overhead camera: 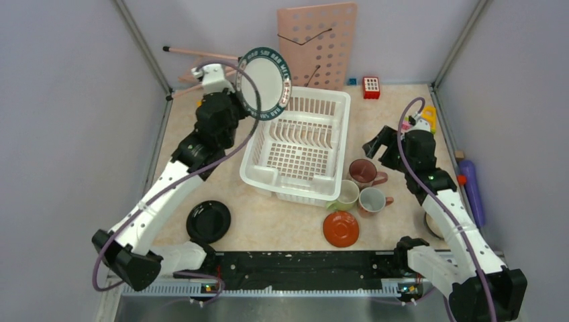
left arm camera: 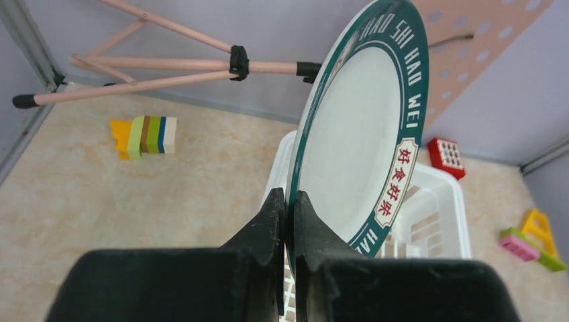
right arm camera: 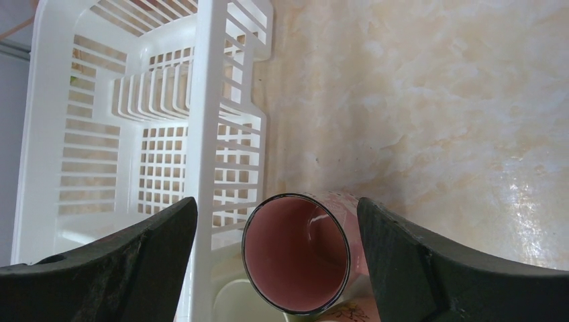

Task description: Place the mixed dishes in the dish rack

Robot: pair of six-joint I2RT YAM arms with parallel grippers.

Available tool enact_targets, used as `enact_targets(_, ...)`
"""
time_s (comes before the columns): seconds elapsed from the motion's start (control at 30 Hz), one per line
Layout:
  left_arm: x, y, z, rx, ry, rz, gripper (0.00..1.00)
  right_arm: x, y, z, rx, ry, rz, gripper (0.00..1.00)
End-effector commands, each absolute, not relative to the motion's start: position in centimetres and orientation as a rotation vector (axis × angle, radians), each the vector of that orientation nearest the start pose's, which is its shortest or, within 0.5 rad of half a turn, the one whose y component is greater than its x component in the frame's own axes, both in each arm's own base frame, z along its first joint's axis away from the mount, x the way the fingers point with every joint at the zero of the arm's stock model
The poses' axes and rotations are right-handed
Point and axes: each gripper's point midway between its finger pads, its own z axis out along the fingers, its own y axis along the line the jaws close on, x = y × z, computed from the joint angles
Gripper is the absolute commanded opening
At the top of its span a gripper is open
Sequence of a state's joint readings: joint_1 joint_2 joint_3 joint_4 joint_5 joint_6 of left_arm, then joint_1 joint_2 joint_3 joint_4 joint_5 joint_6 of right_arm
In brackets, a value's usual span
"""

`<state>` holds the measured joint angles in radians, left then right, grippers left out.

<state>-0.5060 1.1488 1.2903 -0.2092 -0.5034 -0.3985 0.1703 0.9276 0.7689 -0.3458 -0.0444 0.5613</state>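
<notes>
The left gripper will turn, go down and let go of the plate in the rack's end slot (overhead camera: 274, 131), because that slot is below the gripper, to its right in the top view.
My left gripper (overhead camera: 236, 94) (left arm camera: 288, 198) is shut on the edge of the green-rimmed plate (overhead camera: 264, 82) (left arm camera: 362, 134). It holds the plate upright above the far left corner of the white dish rack (overhead camera: 295, 191) (left arm camera: 436, 194). My right gripper (overhead camera: 377, 142) (right arm camera: 276, 202) is open and empty, above the maroon mug (overhead camera: 363, 172) (right arm camera: 298, 258) beside the rack's right wall (right arm camera: 201, 134). A pale-green mug (overhead camera: 346, 195), a pink mug (overhead camera: 372, 200) and an orange saucer (overhead camera: 341, 229) sit in front of the rack. A black plate (overhead camera: 209, 221) lies front left. The rack holds no dishes.
A pink perforated board (overhead camera: 319, 40) leans on the back wall. A pink metal tube frame (overhead camera: 201, 54) (left arm camera: 168, 64) stands back left. Toy blocks lie around: red (overhead camera: 371, 87), striped (left arm camera: 147, 134). A purple bottle (overhead camera: 472, 188) lies at the right edge. A bowl (overhead camera: 433, 225) is half hidden under my right arm.
</notes>
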Motion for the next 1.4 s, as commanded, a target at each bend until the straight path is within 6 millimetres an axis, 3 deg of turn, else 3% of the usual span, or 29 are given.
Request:
enact_targets(0.0,37.4,-13.7,43.9,-0.209,1.481,-0.062,0.0,30.7,8.0,23.2,0.377,1.971,0.492,0.88)
enact_targets(0.1,38.8,-15.1,43.4,-0.16,1.444,0.078,0.0,30.6,7.9,23.1,0.381,1.968,0.488,0.88)
enact_targets(0.27,41.3,-17.1,41.5,-0.117,1.465,0.154,0.0,30.6,7.6,23.0,0.39,1.968,0.468,0.88)
enact_targets(0.43,42.6,-19.5,41.0,0.017,1.464,0.279,0.0,30.4,7.3,22.8,0.383,1.97,0.446,0.88)
enact_targets(0.67,44.7,-19.5,40.4,0.071,1.454,0.541,0.0,30.7,7.4,22.4,0.372,1.965,0.446,0.88)
enact_targets(0.93,47.7,-20.7,38.5,0.087,1.541,0.602,0.0,31.2,7.3,22.0,0.367,1.978,0.431,0.88)
enact_targets(1.07,46.9,-20.3,37.1,0.082,1.631,0.602,0.0,31.2,7.2,21.8,0.366,1.983,0.418,0.88)
enact_targets(1.2,44.7,-19.4,36.3,0.064,1.677,0.528,0.0,31.3,7.2,21.4,0.367,1.987,0.414,0.89)
enact_targets(1.37,42.5,-18.2,35.0,0.039,1.695,0.575,0.0,31.4,7.4,21.2,0.361,1.993,0.423,0.89)
